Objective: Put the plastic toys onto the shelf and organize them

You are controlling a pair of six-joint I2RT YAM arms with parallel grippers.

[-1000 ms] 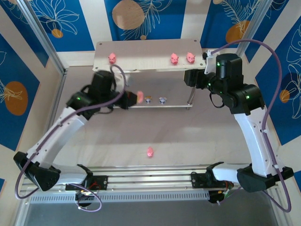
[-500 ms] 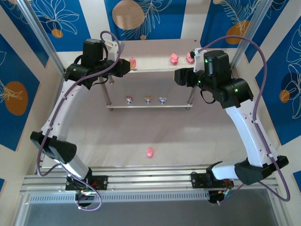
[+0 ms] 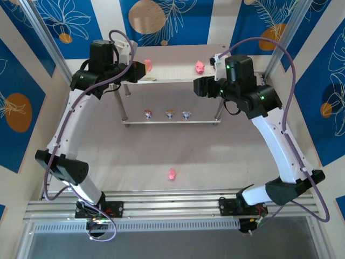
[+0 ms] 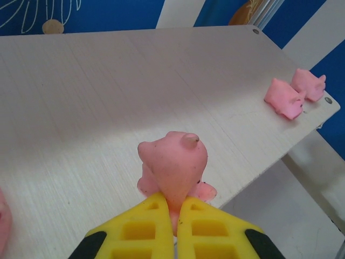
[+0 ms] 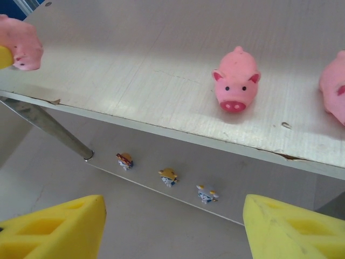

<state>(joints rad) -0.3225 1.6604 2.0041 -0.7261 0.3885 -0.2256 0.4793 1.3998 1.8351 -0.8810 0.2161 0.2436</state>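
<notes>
Next, my left gripper lowers the pig onto the bare patch of the shelf's top board and releases it, clear of the other pigs. The bare patch lies just below.
My left gripper (image 4: 176,216) is shut on a pink pig (image 4: 172,167), holding it low over the shelf's pale top board (image 4: 108,97) near its front edge. From above, that pig (image 3: 146,66) hangs over the left part of the shelf (image 3: 172,59). Two more pigs (image 4: 284,98) lie at the board's right end, and another shows at the left edge (image 4: 2,221). My right gripper (image 5: 172,226) stands open and bare before the shelf's front, facing a pig (image 5: 235,81). Three small figurines (image 5: 168,176) stand in a row on the lower board.
One pink pig (image 3: 172,174) lies alone on the grey table in front of the shelf. The right arm (image 3: 237,81) covers the shelf's right end. Slim metal legs (image 5: 48,129) hold the top board. Blue patterned walls close in the back and sides.
My left arm has lifted the pig from in front of the lower tier up over the top board's left part. The right gripper has shifted left along the shelf's front.
</notes>
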